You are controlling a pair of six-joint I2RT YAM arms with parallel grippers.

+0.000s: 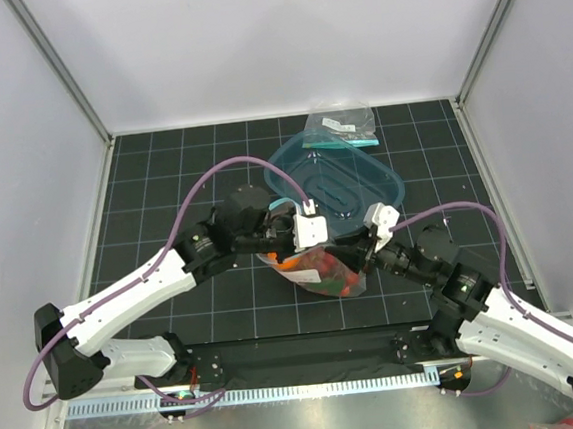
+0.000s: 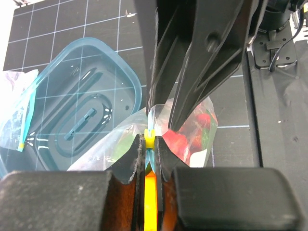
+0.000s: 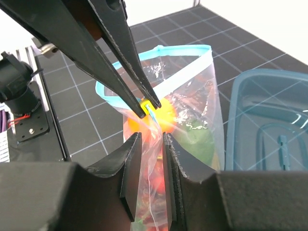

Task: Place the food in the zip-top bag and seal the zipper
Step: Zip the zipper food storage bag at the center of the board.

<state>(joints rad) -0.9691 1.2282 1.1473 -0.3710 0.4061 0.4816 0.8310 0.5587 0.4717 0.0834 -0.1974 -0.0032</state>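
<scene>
The teal zipper bows apart beyond the yellow slider, so my left gripper will next pull the slider outward along the zipper to the zipper's far end and let go.
The zip-top bag (image 1: 345, 282) stands at the table's middle front, holding strawberries (image 2: 179, 142), a yellow-orange fruit (image 3: 166, 119) and a green lime (image 3: 198, 140). My left gripper (image 2: 150, 139) is shut on the zipper (image 3: 179, 49) at its yellow slider and also shows in the top view (image 1: 310, 230) and right wrist view (image 3: 148, 107). Beyond it the teal strip bows apart. My right gripper (image 3: 152, 137) is slightly open, with the bag's clear film (image 3: 192, 82) between its jaws just under the slider. It also shows in the top view (image 1: 371, 237).
The teal translucent tub (image 1: 353, 173) lies just behind the bag and also shows in the left wrist view (image 2: 82, 106). A smaller clear bag with a teal strip (image 1: 339, 125) lies at the back. White walls enclose the black grid mat.
</scene>
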